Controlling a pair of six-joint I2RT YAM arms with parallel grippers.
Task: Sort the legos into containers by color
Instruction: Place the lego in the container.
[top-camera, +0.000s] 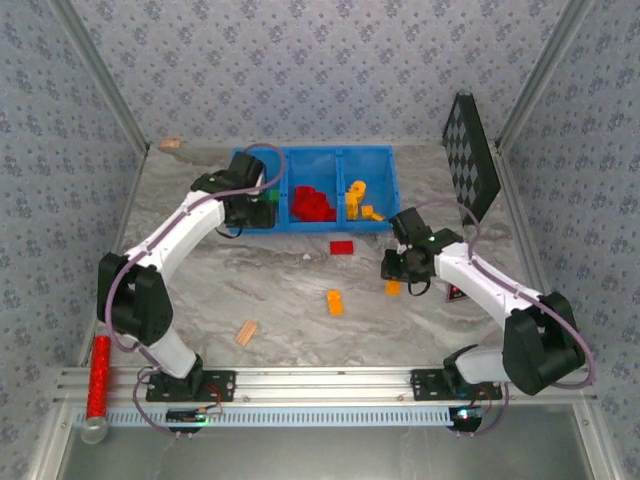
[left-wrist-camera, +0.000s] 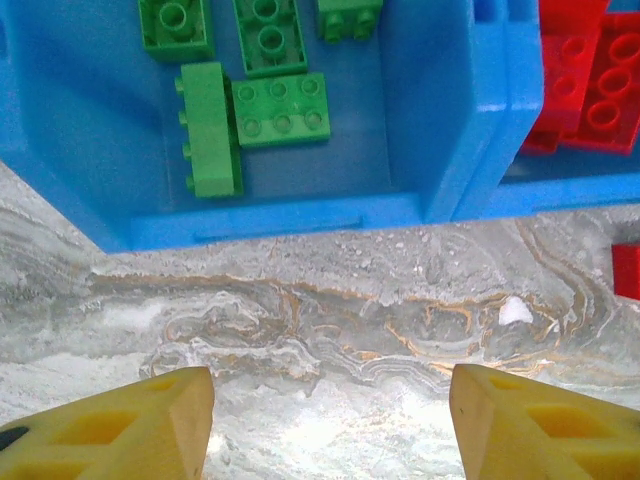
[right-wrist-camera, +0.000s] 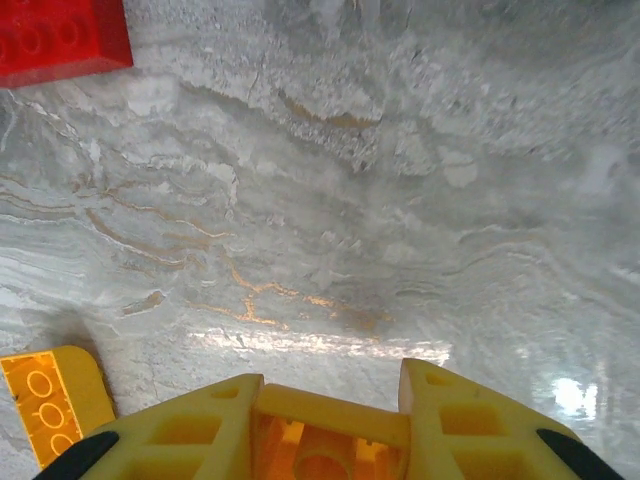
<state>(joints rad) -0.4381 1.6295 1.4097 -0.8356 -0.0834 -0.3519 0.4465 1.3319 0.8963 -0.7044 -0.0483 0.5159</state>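
Note:
My right gripper should next carry the orange-yellow lego outward and let go of it over the bin's section with the orange-yellow legos, because that section is outward of my gripper.
The containers are three compartments of one blue bin (top-camera: 335, 153) at the back of the table. Green legos (left-wrist-camera: 280, 110) lie in its left compartment, red legos (top-camera: 313, 203) in the middle one, orange-yellow legos (top-camera: 357, 200) in the right one. My left gripper (left-wrist-camera: 330, 420) hangs open over bare table just in front of the left compartment's wall (left-wrist-camera: 300, 225), nothing between its fingers. My right gripper (right-wrist-camera: 332, 388) is shut on an orange-yellow lego (right-wrist-camera: 320, 445) above the table. Another orange lego (right-wrist-camera: 45, 400) lies just left of it, and a red lego (right-wrist-camera: 60, 35) farther ahead.
A loose orange lego (top-camera: 334, 302) and a tan wooden block (top-camera: 245, 333) lie mid-table. A red glittery cylinder (top-camera: 98, 375) rests at the near left edge. A black checkered board (top-camera: 470, 155) leans at the right wall. Patterned walls enclose the table.

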